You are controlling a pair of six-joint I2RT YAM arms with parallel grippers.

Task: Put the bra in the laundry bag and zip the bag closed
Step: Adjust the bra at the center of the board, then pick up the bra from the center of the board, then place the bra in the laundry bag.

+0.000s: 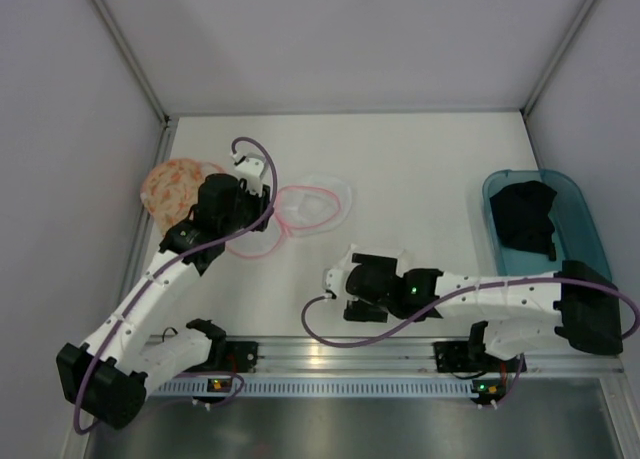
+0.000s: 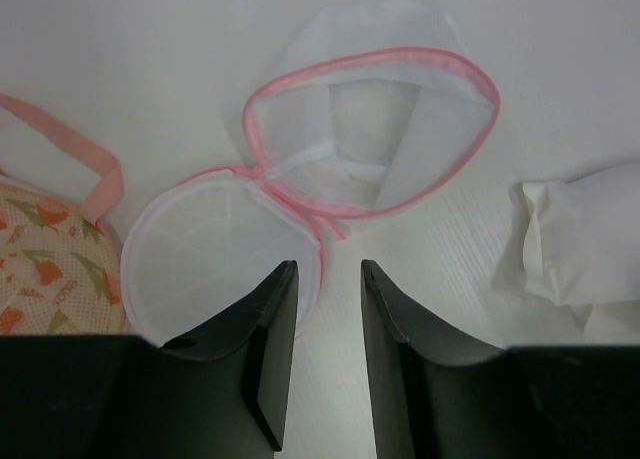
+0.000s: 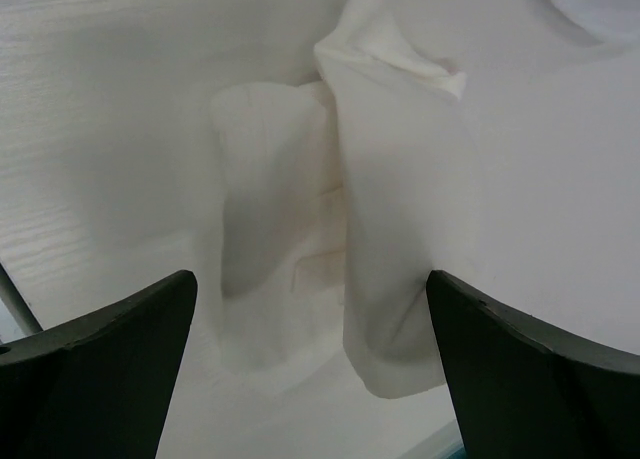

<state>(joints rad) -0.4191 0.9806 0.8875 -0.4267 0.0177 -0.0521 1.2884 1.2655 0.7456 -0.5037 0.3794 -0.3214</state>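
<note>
The robot will next lower its right gripper onto the white cloth's raised fold (image 3: 388, 279), which lies below it between the open fingers, because that fold stands up for pinching.
The laundry bag (image 1: 170, 184), cream with an orange-pink print, lies flat at the far left; its patterned edge (image 2: 45, 269) shows at the left of the left wrist view. The black bra (image 1: 527, 219) lies crumpled in the teal tub (image 1: 590, 229) at the right. My left gripper (image 1: 265, 217) hovers between the laundry bag and a white pouch; its jaws (image 2: 329, 266) stand a little apart, open, with only bare table between them. My right gripper (image 1: 335, 279) is near the table's middle front, far from the bra. It is wide open (image 3: 310, 279) above a folded white cloth (image 3: 395, 209).
A small white mesh pouch with a pink rim (image 1: 312, 204) lies open just ahead of my left gripper (image 2: 370, 129). The white cloth (image 2: 575, 239) also shows at the right of the left wrist view. Walls close in the table on three sides.
</note>
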